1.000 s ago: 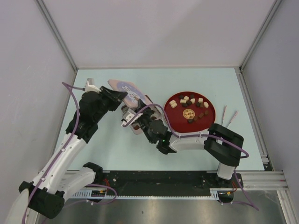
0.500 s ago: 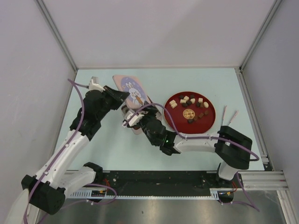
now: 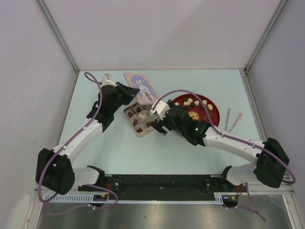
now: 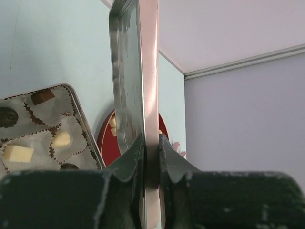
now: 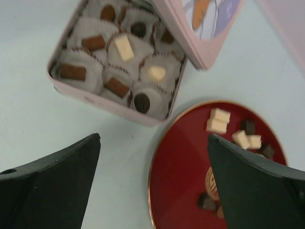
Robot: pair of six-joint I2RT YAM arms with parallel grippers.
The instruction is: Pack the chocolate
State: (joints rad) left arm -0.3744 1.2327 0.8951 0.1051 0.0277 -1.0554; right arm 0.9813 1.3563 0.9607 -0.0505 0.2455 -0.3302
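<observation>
I will move my left gripper down and back over the open pink tin point(image 3: 135, 129) point(image 4: 45, 131) next and let go of the lid's edge there, because the filled paper cups are still uncovered.
The chocolate lies in two places: several pieces point(image 5: 125, 47) sit in the white paper cups of the square pink tin point(image 3: 135, 129), and more loose pieces point(image 3: 196, 102) lie on the red plate point(image 3: 213, 113). My left gripper point(image 3: 125, 92) is shut on the edge of the tin's rabbit-printed lid point(image 3: 141, 88) and holds it tilted up behind the tin. In the left wrist view the lid point(image 4: 143, 71) stands edge-on between the jaws of the left gripper point(image 4: 151, 143). My right gripper point(image 5: 153, 138) is open and holds nothing. It hovers over the gap between the tin point(image 5: 81, 93) and the plate point(image 5: 181, 171).
Two small pink picks point(image 3: 233, 119) lie on the table right of the plate. Grey walls and aluminium rails close in the table at the back and on both sides. The right arm point(image 3: 228, 140) reaches across in front of the plate.
The right gripper has opened wide and drawn away from the tin toward the plate. The left gripper has carried the lid back and to the right, uncovering the tin.
</observation>
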